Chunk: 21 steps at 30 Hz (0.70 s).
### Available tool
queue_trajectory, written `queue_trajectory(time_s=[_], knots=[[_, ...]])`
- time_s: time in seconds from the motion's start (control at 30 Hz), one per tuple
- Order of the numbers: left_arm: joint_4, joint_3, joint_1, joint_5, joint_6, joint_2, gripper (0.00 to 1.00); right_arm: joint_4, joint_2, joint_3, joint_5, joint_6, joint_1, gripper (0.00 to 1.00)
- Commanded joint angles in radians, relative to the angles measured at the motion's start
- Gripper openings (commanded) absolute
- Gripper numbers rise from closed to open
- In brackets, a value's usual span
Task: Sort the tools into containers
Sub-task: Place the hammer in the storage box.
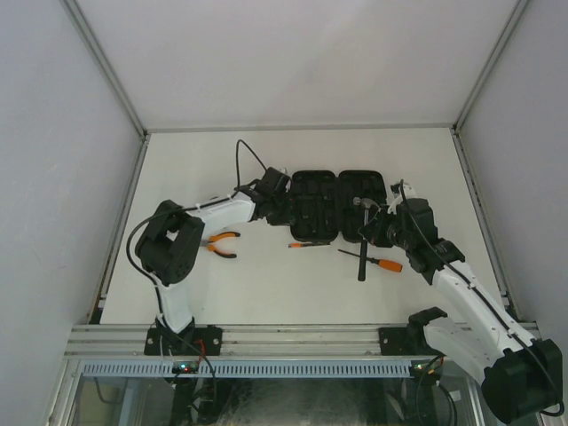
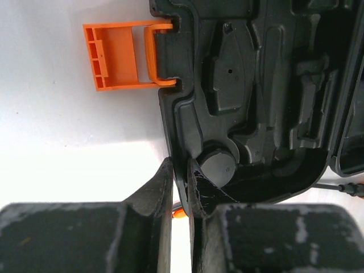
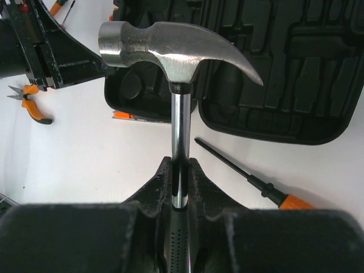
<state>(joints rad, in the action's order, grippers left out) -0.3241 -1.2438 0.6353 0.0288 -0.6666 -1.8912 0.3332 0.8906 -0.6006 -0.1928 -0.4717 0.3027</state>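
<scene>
I will swing my right gripper across and down to release the hammer (image 1: pixel 362 263) in the case's latch half, since that lies below, to the left in the top view.
The black tool case (image 1: pixel 337 191) lies open mid-table, its orange latch (image 2: pixel 119 54) flipped outward. My left gripper (image 1: pixel 282 206) (image 2: pixel 181 165) is shut on the case's near-left rim (image 2: pixel 181 176), one finger inside and one outside. In my right gripper (image 1: pixel 368 229) (image 3: pixel 180 162) is the hammer (image 1: pixel 362 263), gripped by its steel shaft. Its head (image 3: pixel 170 48) hangs over the case's right half. Orange-handled pliers (image 1: pixel 222 244) (image 3: pixel 31 105) lie left of the case. A long screwdriver (image 1: pixel 377 262) (image 3: pixel 250 176) and a small orange one (image 1: pixel 302 245) lie in front of it.
The case's moulded slots (image 2: pixel 267 85) show no tools in them. White walls (image 1: pixel 53 160) with metal rails close in the table on three sides. My left arm (image 1: pixel 173 244) bends round the pliers.
</scene>
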Motion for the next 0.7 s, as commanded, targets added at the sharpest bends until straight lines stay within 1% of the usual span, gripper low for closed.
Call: queue_trajectory(time_s=[0.0, 0.1, 0.33, 0.67], knots=[[-0.03, 0.074, 0.001, -0.016, 0.005, 0.054, 0.13, -0.078, -0.003, -0.011, -0.001, 0.005, 0.007, 0.0], [-0.029, 0.106, 0.001, -0.02, 0.0, 0.083, 0.12, -0.083, 0.004, -0.011, 0.001, 0.001, 0.012, 0.0], [-0.012, 0.193, 0.007, -0.027, -0.107, 0.155, 0.12, -0.099, 0.021, -0.012, 0.012, 0.0, 0.032, 0.0], [-0.012, 0.247, 0.049, -0.032, -0.209, 0.213, 0.12, -0.102, 0.036, -0.019, 0.028, 0.001, 0.055, 0.0]])
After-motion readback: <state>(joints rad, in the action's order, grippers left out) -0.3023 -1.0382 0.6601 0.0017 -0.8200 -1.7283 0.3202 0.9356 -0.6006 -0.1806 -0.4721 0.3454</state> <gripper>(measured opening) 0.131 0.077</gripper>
